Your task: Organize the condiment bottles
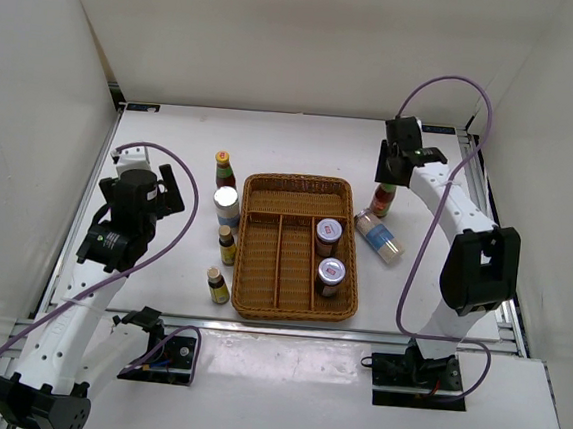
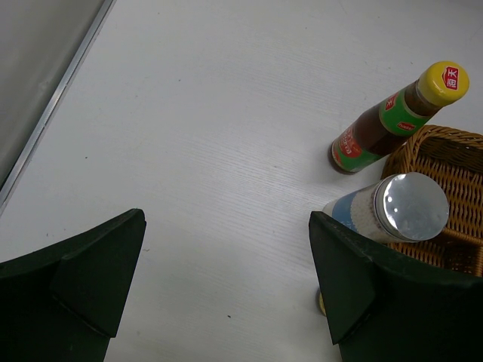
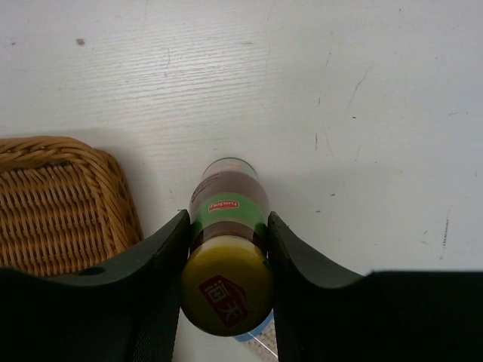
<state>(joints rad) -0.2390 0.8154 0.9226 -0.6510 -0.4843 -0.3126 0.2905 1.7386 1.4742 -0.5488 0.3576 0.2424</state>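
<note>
My right gripper will lift the red-sauce bottle to the left in the top view and lower it into the tray's wide far section, which is empty.
My right gripper (image 3: pixel 229 245) is shut on the neck of a slim red-sauce bottle (image 3: pixel 229 207) with a yellow cap, which stands upright on the table just right of the wicker tray (image 3: pixel 60 204). From above, that gripper (image 1: pixel 390 177) sits over this bottle (image 1: pixel 383 201). A white-blue cylinder (image 1: pixel 379 235) lies on its side nearby. Two silver-lidded jars (image 1: pixel 328 236) (image 1: pixel 330 277) stand in the tray's right compartment. Left of the tray (image 1: pixel 299 181) stand another red-sauce bottle (image 1: pixel 225 170), a white-blue cylinder (image 1: pixel 227 209) and two small yellow-labelled bottles (image 1: pixel 227 245) (image 1: pixel 218 286). My left gripper (image 2: pixel 226 279) hangs open over bare table.
White walls enclose the table on three sides, and a metal rail (image 2: pixel 53 113) runs along the left edge. In the left wrist view the red-sauce bottle (image 2: pixel 385 124) and the cylinder (image 2: pixel 400 211) stand by the tray corner (image 2: pixel 445 162), right of my fingers.
</note>
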